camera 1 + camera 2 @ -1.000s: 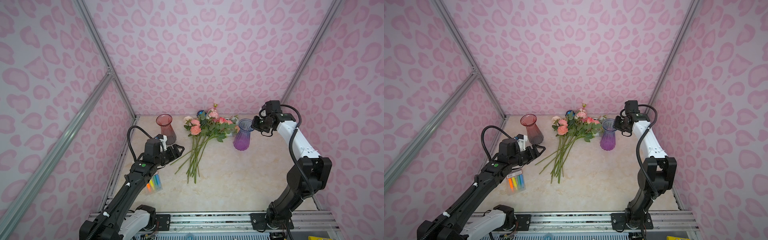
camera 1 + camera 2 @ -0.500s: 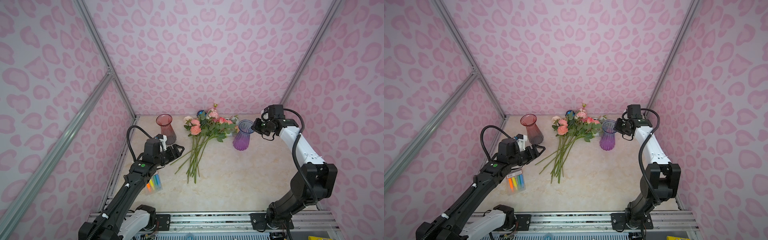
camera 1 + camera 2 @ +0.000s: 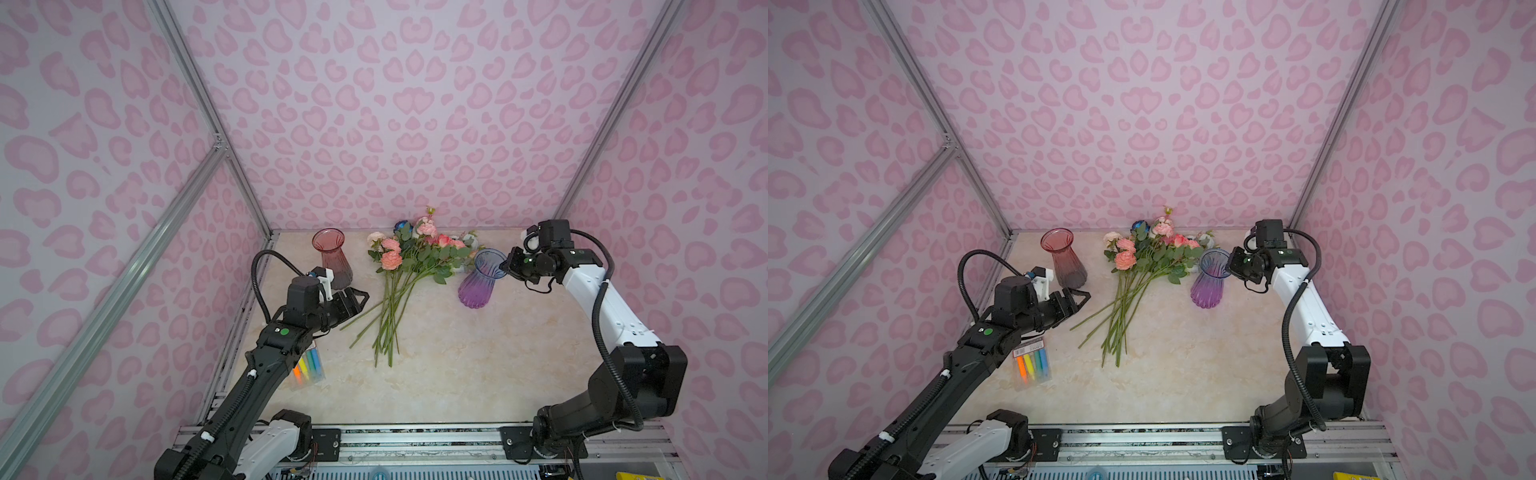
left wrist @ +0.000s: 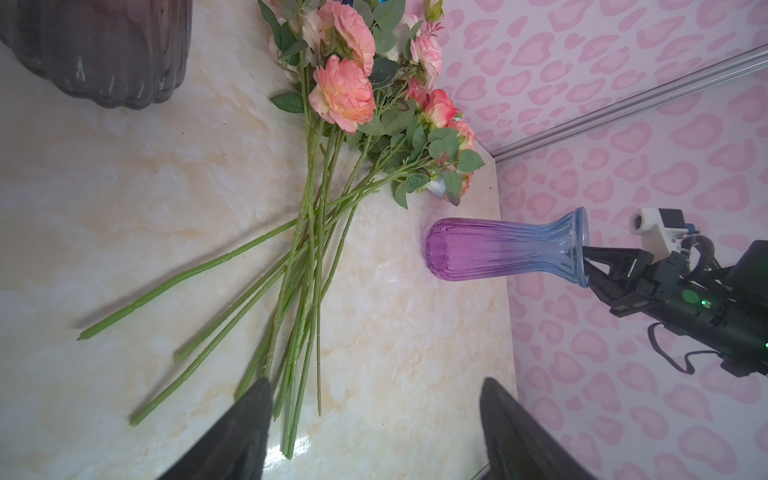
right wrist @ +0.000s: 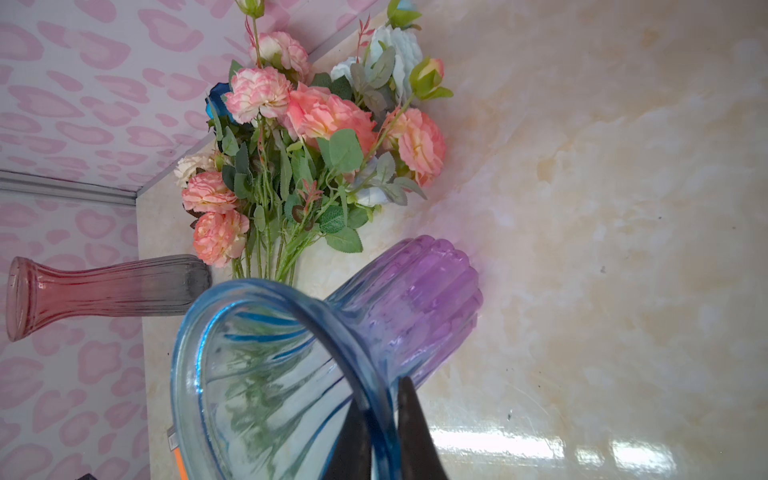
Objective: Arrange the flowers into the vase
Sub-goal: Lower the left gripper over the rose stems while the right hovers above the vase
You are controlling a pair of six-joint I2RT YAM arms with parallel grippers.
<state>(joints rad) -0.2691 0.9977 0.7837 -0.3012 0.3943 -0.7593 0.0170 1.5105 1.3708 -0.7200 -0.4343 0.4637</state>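
The right gripper will next pull the vase it holds back to the bare tabletop beside the flowers' stems and let go of the vase's rim, because the vase crowds the flower heads.
The flowers (image 3: 409, 266) lie in a loose bundle on the table, heads toward the back wall, stems (image 3: 1121, 328) fanned toward the front. A purple-to-blue glass vase (image 3: 477, 284) stands to their right. My right gripper (image 3: 505, 266) is shut on the vase's rim, one finger inside the mouth and one outside, as the right wrist view shows (image 5: 382, 399). My left gripper (image 3: 359, 297) hangs open just left of the stem ends, holding nothing. In the left wrist view its fingers (image 4: 253, 411) frame the lowest stem tips (image 4: 291, 415).
A red-to-grey glass vase (image 3: 332, 259) stands at the back left, close behind the left gripper. A clear pack of coloured markers (image 3: 1032, 363) lies under the left arm. The patterned pink walls close in the table on three sides.
My right gripper has moved the purple vase slightly toward the front by its rim. The left arm and the flowers have stayed put.
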